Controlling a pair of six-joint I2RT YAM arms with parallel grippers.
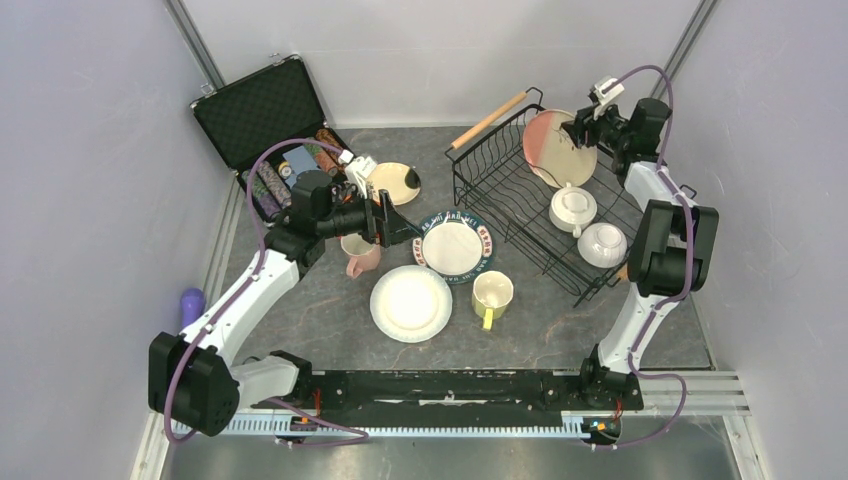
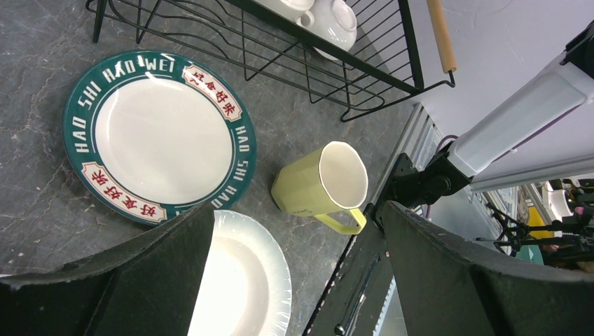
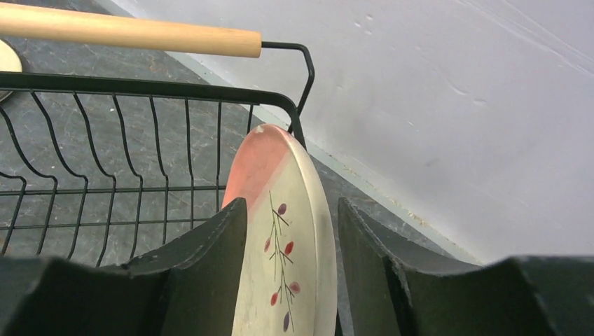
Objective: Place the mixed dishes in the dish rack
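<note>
My left gripper will next move back toward its base and down onto the rim of the white plate [image 1: 411, 303] opposite the yellow-green mug, where the tabletop is clear.
The pink-cream plate [image 1: 553, 148] [image 3: 287, 238] stands on edge in the far end of the black wire dish rack [image 1: 470, 190] [image 3: 140, 87]. My right gripper [image 1: 580, 128] [image 3: 293, 210] straddles its rim, open, with a gap at the right finger. A white mug [image 1: 572, 208] and a white bowl [image 1: 602, 243] lie in the rack. My left gripper [image 1: 400, 225] [image 2: 298, 273] hangs open and empty over the table. Below it are the teal-rimmed plate [image 1: 456, 246] [image 2: 161, 133], white plate [image 1: 411, 303] [image 2: 242, 280] and yellow-green mug [image 1: 492, 295] [image 2: 322, 185]. A pink mug [image 1: 361, 257] sits under the left wrist.
A cream black-spotted plate [image 1: 394, 183] lies behind the left gripper. An open black case [image 1: 262, 108] with poker chips [image 1: 270, 190] stands at the far left. A purple object [image 1: 191, 303] sits by the left wall. The rack's wooden handle [image 3: 126, 31] runs above the plate.
</note>
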